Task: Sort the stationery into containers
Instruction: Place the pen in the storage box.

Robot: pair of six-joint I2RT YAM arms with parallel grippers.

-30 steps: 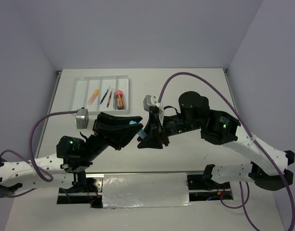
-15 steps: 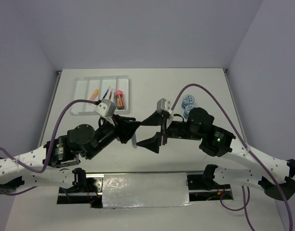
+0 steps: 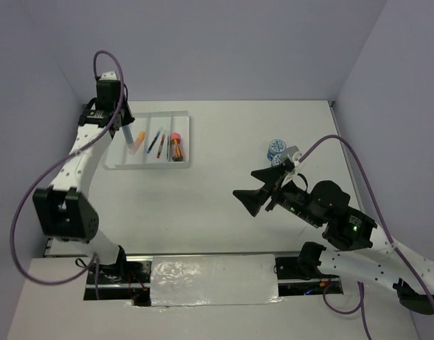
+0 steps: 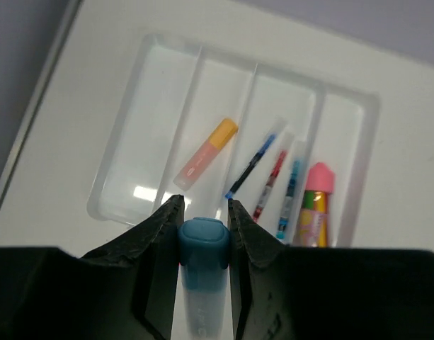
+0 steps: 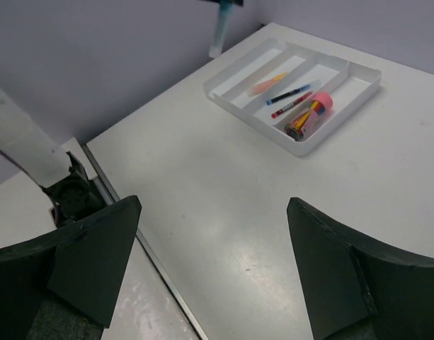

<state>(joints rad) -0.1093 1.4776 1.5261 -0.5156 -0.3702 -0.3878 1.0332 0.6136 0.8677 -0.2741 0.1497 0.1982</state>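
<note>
My left gripper holds the pale blue tube [image 4: 202,248]. It should lower the tube next beside the orange and pink piece [image 4: 206,152], which leaves room in its section of the tray.
My left gripper [image 4: 203,212] is shut on a pale blue tube [image 4: 202,248] with a darker blue cap. It holds the tube above the near left end of the white four-compartment tray [image 4: 151,134]. In the tray lie an orange and pink piece [image 4: 206,152], thin blue and red pens [image 4: 263,173], and a pink-capped orange piece [image 4: 316,205]. In the top view the left gripper [image 3: 123,129] hangs over the tray [image 3: 183,142]. My right gripper [image 3: 245,183] stands wide open and empty over bare table right of centre. Blue-lidded tubs [image 3: 276,147] sit just behind it.
The right wrist view shows the tray [image 5: 224,95] far ahead with the tube [image 5: 221,28] hanging above its corner. The table's near edge with a metal strip [image 5: 132,212] runs below the right gripper [image 5: 217,241]. Walls close the table in at the back and on both sides.
The left arm swung from the table's middle out over the tray, carrying the tube. The right gripper opened, let the tube go and drew back right, uncovering the tubs.
</note>
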